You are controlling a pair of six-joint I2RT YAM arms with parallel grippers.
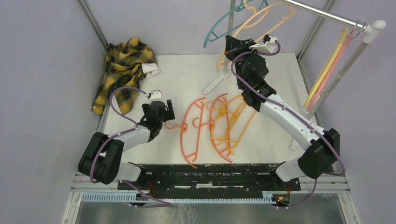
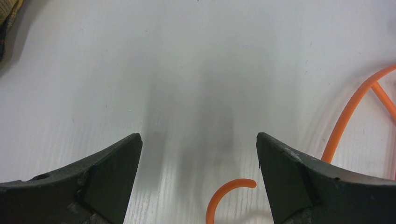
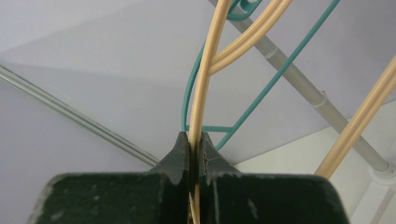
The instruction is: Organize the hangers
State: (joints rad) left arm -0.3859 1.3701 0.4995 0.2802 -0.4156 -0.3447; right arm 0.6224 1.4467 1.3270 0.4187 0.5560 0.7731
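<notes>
My right gripper first carries the peach hanger outward beside the teal hanger (image 1: 239, 24) (image 3: 236, 93) next, then opens. The peach hanger is still just short of the teal hanger by the bar.
Several orange hangers (image 1: 194, 130) and yellow-orange ones (image 1: 227, 125) lie in a loose pile on the white table. My left gripper (image 1: 161, 109) is open and empty, low over the table just left of the pile. In the left wrist view the left gripper (image 2: 198, 140) has the hook of an orange hanger (image 2: 229, 191) lying between its fingers, nearer the right one and touching neither. My right gripper (image 1: 231, 45) is raised near the rail and shut on a peach hanger (image 1: 254, 21). The right wrist view shows the right gripper (image 3: 195, 140) clamped on the peach hanger's rod (image 3: 201, 93), with a teal hanger (image 3: 280, 70) behind it.
The silver rail (image 1: 327, 14) crosses the top right, with yellow and pink hangers (image 1: 327, 70) hanging on it near its right end and a teal hanger (image 1: 217, 28) at its left. The rack's pole and foot (image 1: 217, 81) stand on the table. A yellow-black plaid shirt (image 1: 123, 70) lies at the back left corner.
</notes>
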